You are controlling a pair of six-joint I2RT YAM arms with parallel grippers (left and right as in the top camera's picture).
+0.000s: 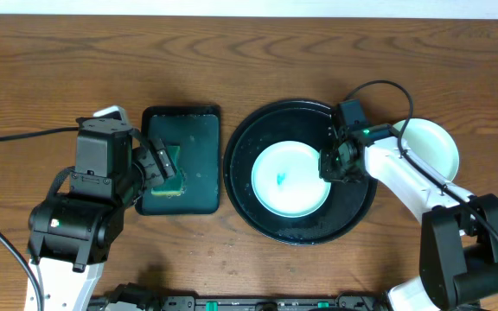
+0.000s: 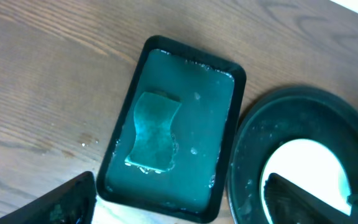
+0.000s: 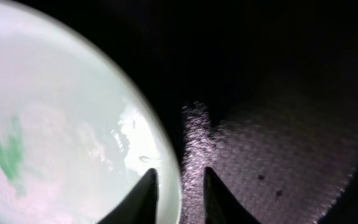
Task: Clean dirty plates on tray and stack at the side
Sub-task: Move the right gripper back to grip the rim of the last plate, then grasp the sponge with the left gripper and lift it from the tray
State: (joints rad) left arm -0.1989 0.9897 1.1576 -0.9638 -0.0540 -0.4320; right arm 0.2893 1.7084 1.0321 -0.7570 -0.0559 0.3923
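Observation:
My left gripper is open and needs to go down into the green tray, with its fingers over the sponge's narrow middle, because the plate still has a teal smear.
A white plate (image 1: pixel 292 186) with a teal smear in its middle lies in the round black tray (image 1: pixel 240 173). My right gripper (image 1: pixel 328 164) is at the plate's right rim. In the right wrist view its fingers (image 3: pixel 179 171) straddle the rim of the plate (image 3: pixel 61 112), one over the plate and one over the tray (image 3: pixel 278 124), opened narrowly around it. A second pale plate (image 1: pixel 435 147) sits on the table right of the tray, partly hidden by my right arm. My left gripper (image 1: pixel 158 164) is open and empty above the green tray's near end (image 2: pixel 179 205).
A dark green rectangular tray (image 1: pixel 193 147) lies left of the black tray and holds a green sponge (image 1: pixel 169 168). The sponge (image 2: pixel 154 130), wet green tray (image 2: pixel 210 112), black tray (image 2: pixel 253 155) and plate (image 2: pixel 309 168) show in the left wrist view.

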